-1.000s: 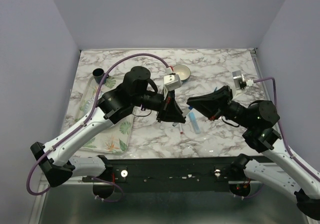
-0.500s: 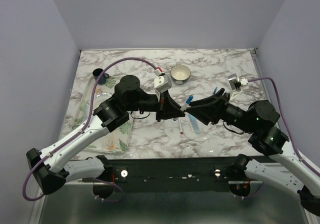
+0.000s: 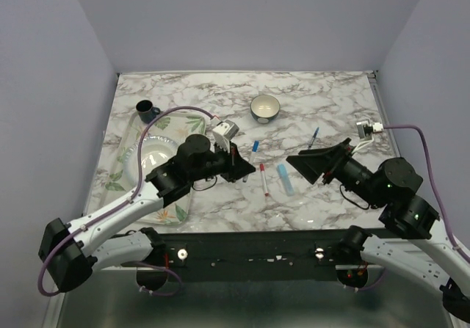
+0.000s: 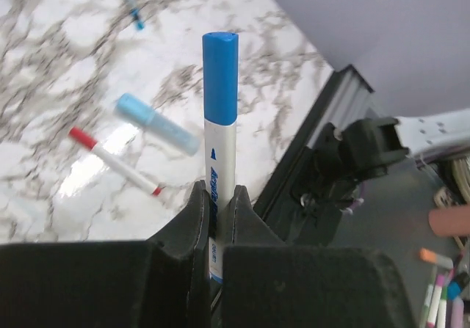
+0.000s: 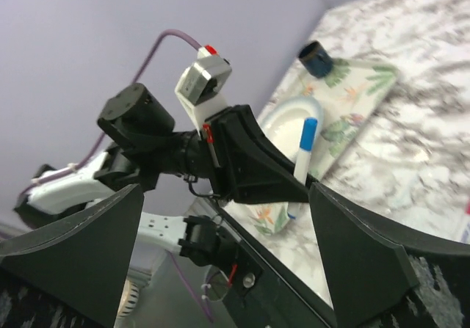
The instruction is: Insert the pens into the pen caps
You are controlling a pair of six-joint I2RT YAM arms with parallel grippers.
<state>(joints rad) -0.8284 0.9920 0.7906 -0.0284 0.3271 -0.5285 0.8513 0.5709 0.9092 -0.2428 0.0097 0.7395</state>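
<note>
The left gripper lowers the white pen onto the bare marble (image 4: pixel 104 175) beside the red-tipped pen (image 3: pixel 263 180) next and releases it, because its blue cap already sits on it.
My left gripper (image 3: pixel 244 166) is shut on a white pen (image 3: pixel 254 150) with a blue cap, holding it low on the barrel. In the left wrist view the capped pen (image 4: pixel 219 122) stands straight up from the closed fingers (image 4: pixel 197 210). My right gripper (image 3: pixel 299 162) hangs wide open and empty, off to the right of that pen. Its wrist view looks between the spread fingers (image 5: pixel 352 247) at the left gripper (image 5: pixel 250 163) and the pen (image 5: pixel 304 152). A red-tipped white pen (image 3: pixel 263 180), a pale blue marker (image 3: pixel 285 179) and a dark blue pen (image 3: pixel 314 137) lie on the marble table (image 3: pixel 220 196).
A white bowl (image 3: pixel 265 108) stands at the back middle. A dark mug (image 3: pixel 145 110) sits on the floral tray (image 3: pixel 170 207) at the left, beside a clear plate (image 3: pixel 150 155). The black mounting rail (image 3: pixel 250 251) runs along the near edge.
The two grippers met over the table's middle. The right gripper then opened and drew back to the right, while the left arm pulled back left with the blue-capped pen.
</note>
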